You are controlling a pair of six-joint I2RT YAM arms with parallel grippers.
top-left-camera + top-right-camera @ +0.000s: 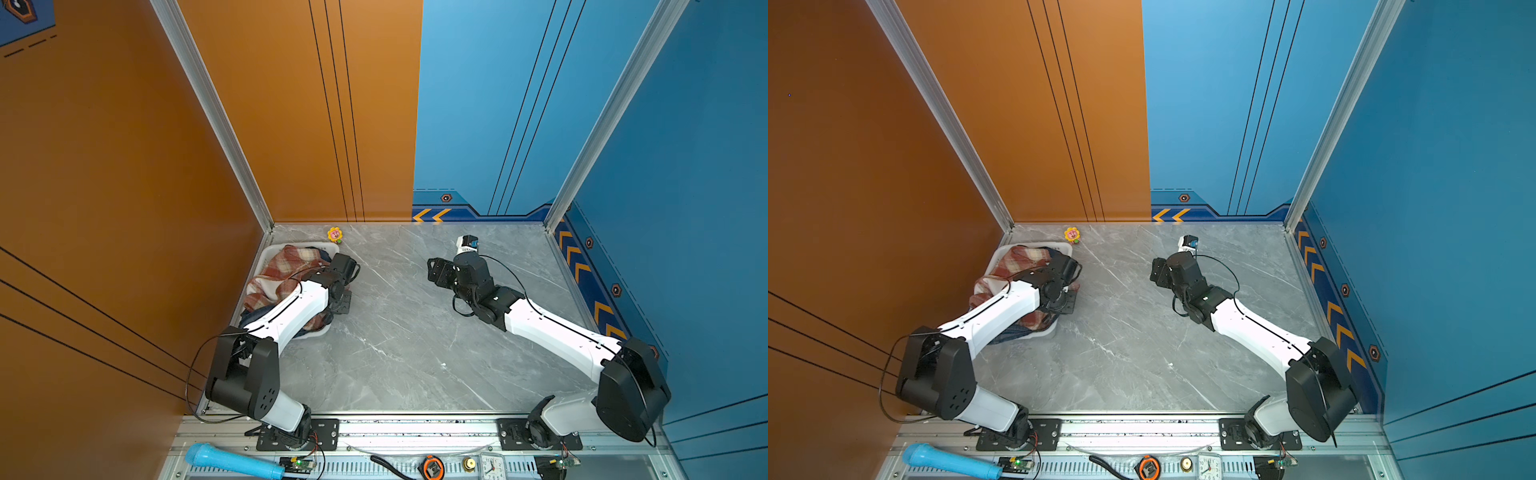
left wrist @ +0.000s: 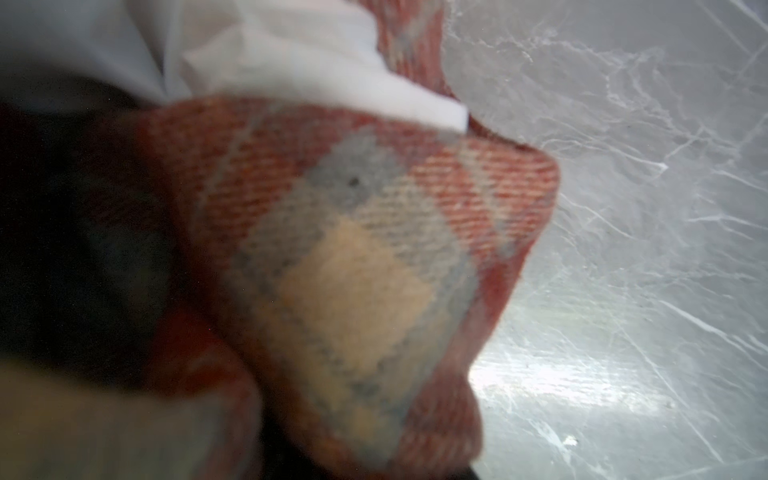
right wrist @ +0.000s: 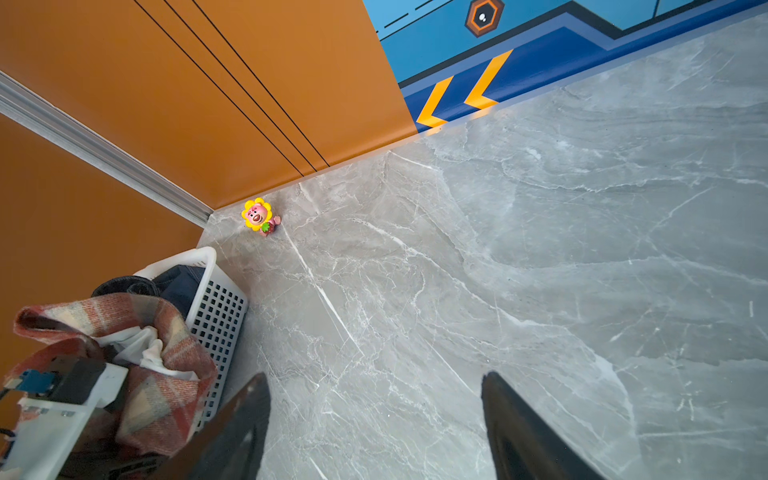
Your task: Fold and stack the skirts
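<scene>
The robot should push its left gripper outward with the basket toward the table's back corner (image 1: 284,232) and release the plaid skirt's fold, because bare table lies between the basket and the back wall.
The red, cream and tan plaid skirt (image 1: 286,266) (image 1: 1017,262) lies heaped on top of the white perforated basket (image 1: 270,251) at the back left. A dark blue denim skirt (image 3: 183,282) lies under it, and a denim edge (image 1: 253,316) shows at the basket's near end. My left gripper (image 1: 340,301) is at the basket's right side. Its fingertips are buried in a plaid fold (image 2: 353,270) that fills the left wrist view, and it looks shut on that fold. My right gripper (image 1: 436,270) (image 3: 374,378) hangs open over bare table at the middle right, holding nothing.
A small sunflower toy (image 1: 335,235) (image 3: 259,216) stands by the back wall behind the basket. Orange and blue walls close in the grey marble table (image 1: 407,332). On the front rail lie a blue microphone (image 1: 232,461), a tape measure (image 1: 434,467) and a clock (image 1: 492,465).
</scene>
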